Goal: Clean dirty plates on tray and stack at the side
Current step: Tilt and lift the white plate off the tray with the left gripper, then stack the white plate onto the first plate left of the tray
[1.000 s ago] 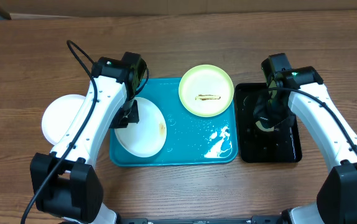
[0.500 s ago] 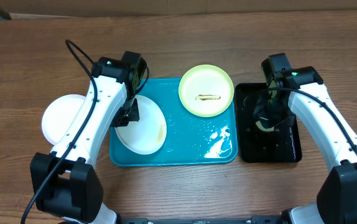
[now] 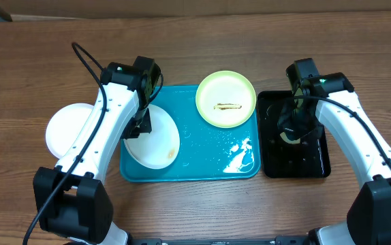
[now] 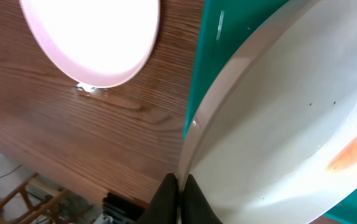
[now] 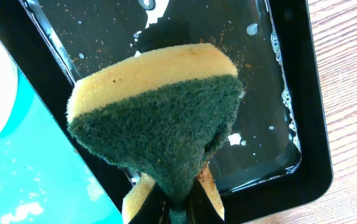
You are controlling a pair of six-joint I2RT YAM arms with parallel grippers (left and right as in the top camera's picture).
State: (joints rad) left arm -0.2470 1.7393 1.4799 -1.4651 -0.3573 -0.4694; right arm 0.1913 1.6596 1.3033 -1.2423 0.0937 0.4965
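Observation:
My left gripper needs to move past the tray and lower its plate onto the other white plate (image 3: pixel 69 128) (image 4: pixel 96 36). That plate is to the left of the gripper in the overhead view.
My left gripper (image 4: pixel 180 190) is shut on the rim of a white plate (image 3: pixel 156 141) with a faint brown smear (image 4: pixel 351 152). It holds the plate tilted over the left part of the teal tray (image 3: pixel 206 160). A pale yellow-green plate (image 3: pixel 225 99) with a brown smear lies flat at the tray's back right. Another white plate (image 3: pixel 67 129) lies on the table left of the tray; it also shows in the left wrist view (image 4: pixel 91 37). My right gripper (image 5: pixel 181 202) is shut on a yellow and green sponge (image 5: pixel 160 118) above the black tray (image 3: pixel 315 160).
The black tray (image 5: pixel 290 81) holds dirty water and crumbs. Foam and water glisten on the teal tray's front right (image 3: pixel 240 155). Wooden table surface lies all around both trays.
The white plate in my left gripper has tilted a little more, its smeared edge shifting slightly left and down. The right arm has not moved.

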